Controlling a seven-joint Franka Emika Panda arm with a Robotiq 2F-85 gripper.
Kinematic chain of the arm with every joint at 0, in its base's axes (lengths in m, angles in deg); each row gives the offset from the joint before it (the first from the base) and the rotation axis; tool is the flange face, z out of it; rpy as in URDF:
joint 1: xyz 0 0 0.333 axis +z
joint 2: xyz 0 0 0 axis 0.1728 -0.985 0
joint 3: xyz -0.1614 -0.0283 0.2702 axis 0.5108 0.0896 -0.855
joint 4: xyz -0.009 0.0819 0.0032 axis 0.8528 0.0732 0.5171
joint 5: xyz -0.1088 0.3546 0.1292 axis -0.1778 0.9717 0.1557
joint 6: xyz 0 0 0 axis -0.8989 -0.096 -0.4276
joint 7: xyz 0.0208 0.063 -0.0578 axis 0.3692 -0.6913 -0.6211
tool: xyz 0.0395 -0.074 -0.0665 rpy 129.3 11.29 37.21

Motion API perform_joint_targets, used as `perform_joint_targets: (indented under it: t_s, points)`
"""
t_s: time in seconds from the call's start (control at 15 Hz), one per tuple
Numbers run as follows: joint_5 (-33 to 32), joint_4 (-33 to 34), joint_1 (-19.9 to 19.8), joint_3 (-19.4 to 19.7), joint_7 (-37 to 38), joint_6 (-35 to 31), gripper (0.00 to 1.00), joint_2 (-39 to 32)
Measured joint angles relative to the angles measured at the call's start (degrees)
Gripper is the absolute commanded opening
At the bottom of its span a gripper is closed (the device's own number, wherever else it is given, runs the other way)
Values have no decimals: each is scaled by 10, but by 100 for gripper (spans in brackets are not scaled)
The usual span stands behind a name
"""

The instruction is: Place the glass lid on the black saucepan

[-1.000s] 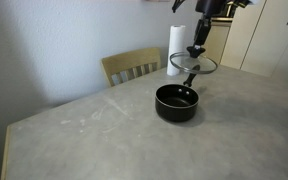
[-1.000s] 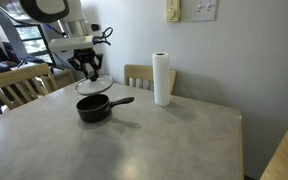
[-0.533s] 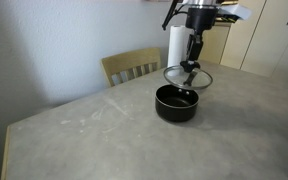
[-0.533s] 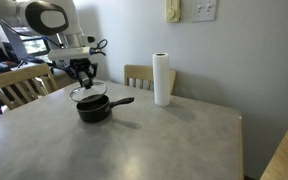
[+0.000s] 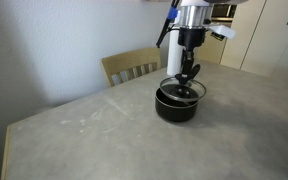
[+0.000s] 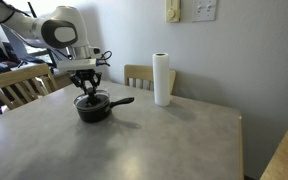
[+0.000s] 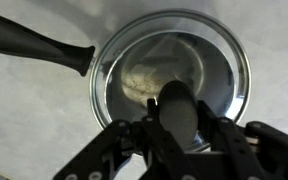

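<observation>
The black saucepan's rim is just below my gripper. I need to lower my gripper next until the glass lid rests on that rim, and then let go of the lid's knob.
The glass lid (image 5: pixel 183 89) lies level on or just above the rim of the black saucepan (image 5: pixel 174 106); it also shows in the other exterior view (image 6: pixel 91 98) over the saucepan (image 6: pixel 94 108). My gripper (image 5: pixel 187 74) (image 6: pixel 88 87) is shut on the lid's black knob from straight above. In the wrist view the knob (image 7: pixel 178 112) sits between my fingers (image 7: pixel 180 128), the lid's metal rim (image 7: pixel 224 45) rings the pan, and the pan's handle (image 7: pixel 34 42) runs to the upper left.
The pan stands on a grey table (image 5: pixel 134 135). A tall white paper-towel roll (image 6: pixel 162 79) stands behind it. Wooden chairs (image 5: pixel 132 66) (image 6: pixel 14 85) stand at the table's edges.
My gripper has come down and across with the lid, from above and beside the pan to directly over it at rim height.
</observation>
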Motion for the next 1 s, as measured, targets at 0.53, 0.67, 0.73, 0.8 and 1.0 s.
perform_joint_targets:
  t_s: [0.53,0.67,0.73,0.8,1.0]
  points:
    - [-12,30,6,-6,18,0,16,-33]
    - [-12,33,6,-7,19,0,16,-36]
    - [-12,35,6,-8,19,1,16,-38]
    - [-12,37,6,-8,19,1,16,-39]
    - [-14,39,6,-8,19,2,16,-40]
